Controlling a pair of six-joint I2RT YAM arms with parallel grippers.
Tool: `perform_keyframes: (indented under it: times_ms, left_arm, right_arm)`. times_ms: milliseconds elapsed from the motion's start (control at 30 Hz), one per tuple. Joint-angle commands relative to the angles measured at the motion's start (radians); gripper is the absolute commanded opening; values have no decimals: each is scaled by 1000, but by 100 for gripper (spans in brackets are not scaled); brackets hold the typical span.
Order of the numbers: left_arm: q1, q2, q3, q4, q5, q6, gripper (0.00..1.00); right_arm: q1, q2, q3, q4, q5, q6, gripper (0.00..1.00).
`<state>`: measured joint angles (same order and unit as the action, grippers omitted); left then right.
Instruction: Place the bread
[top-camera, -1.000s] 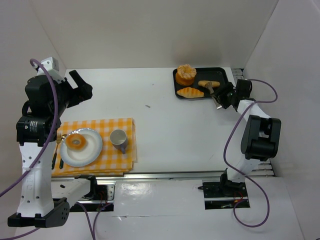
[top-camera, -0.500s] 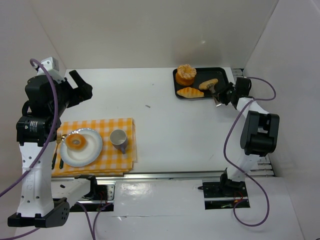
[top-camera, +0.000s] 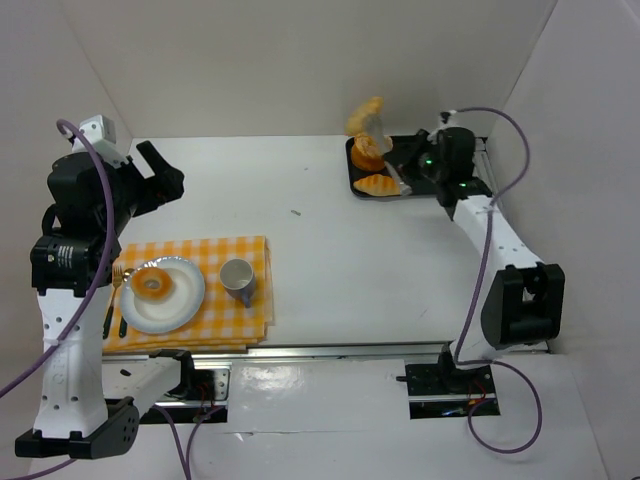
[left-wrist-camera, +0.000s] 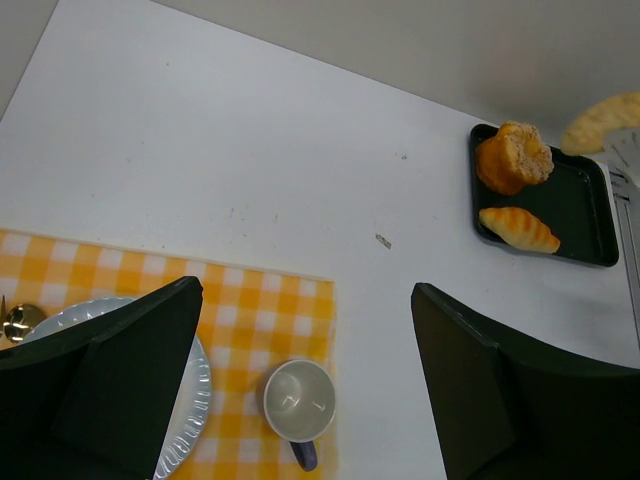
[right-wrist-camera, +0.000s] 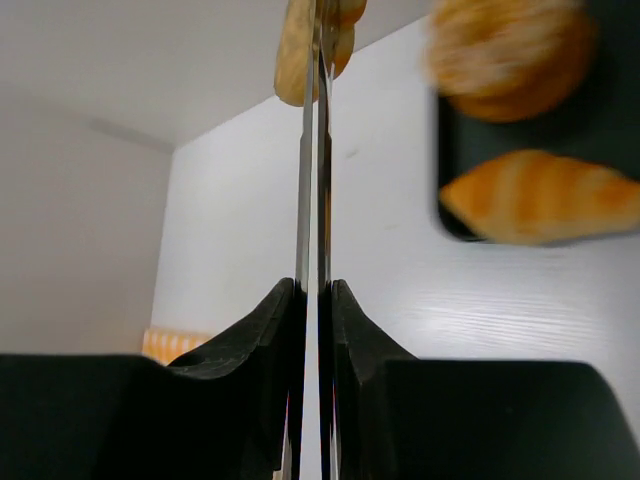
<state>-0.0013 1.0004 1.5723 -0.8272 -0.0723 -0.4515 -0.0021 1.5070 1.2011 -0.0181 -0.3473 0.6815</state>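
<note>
The roll (top-camera: 366, 114) in the tongs that my right gripper holds needs to go back toward the cloth and down onto the plate's bare side (top-camera: 187, 292) next, because the doughnut leaves room there. I will then release the blades.
A long bread roll (top-camera: 366, 114) hangs in the air over the back left of the black tray (top-camera: 440, 149), pinched at the tips of metal tongs (right-wrist-camera: 313, 190). My right gripper (top-camera: 420, 163) is shut on the tongs' two blades; its fingers (right-wrist-camera: 275, 320) press them together and the roll (right-wrist-camera: 298, 45) shows at the top. On the tray lie a croissant (top-camera: 377, 185) and a round bun (top-camera: 367, 154). My left gripper (top-camera: 162, 180) is open and empty, high over the table's left side (left-wrist-camera: 305, 290). From it I see the roll (left-wrist-camera: 600, 120) above the tray (left-wrist-camera: 580, 205).
A yellow checked cloth (top-camera: 255, 252) at the front left carries a white plate (top-camera: 185, 305) with a doughnut (top-camera: 153, 281), a cup (top-camera: 237, 274) with a purple handle, and cutlery (top-camera: 112, 300). White walls close in the table on three sides.
The right gripper closed on the tongs at the tray, then rose and swung left, lifting the long roll off the tray. The left arm stayed still.
</note>
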Motion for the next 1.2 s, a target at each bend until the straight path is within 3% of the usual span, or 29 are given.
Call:
perform_keyframes:
  times_ms: [0, 233, 433, 700, 833, 967, 1033, 1167]
  left_arm:
    - [6, -17, 9, 45, 11, -18, 99]
    - [6, -26, 38, 45, 29, -27, 99]
    - [6, -36, 38, 54, 20, -27, 99]
    - [6, -36, 38, 45, 9, -7, 99]
    - [6, -36, 29, 45, 9, -7, 99]
    - [6, -36, 18, 54, 9, -7, 99]
    - [-3, -36, 18, 54, 9, -7, 99]
    - [-3, -36, 18, 54, 9, -7, 99]
  right_arm:
    - [195, -39, 69, 21, -64, -71, 9]
    - [645, 177, 239, -22, -157, -158, 9]
    - [887, 405, 485, -171, -147, -257, 9]
    - [979, 529, 618, -351, -165, -332, 9]
    - [1005, 539, 606, -393, -142, -355, 12]
    - [1005, 549, 606, -393, -160, -364, 28]
    - [1005, 549, 606, -384, -148, -364, 42]
    - [1005, 549, 653, -384, -136, -364, 52]
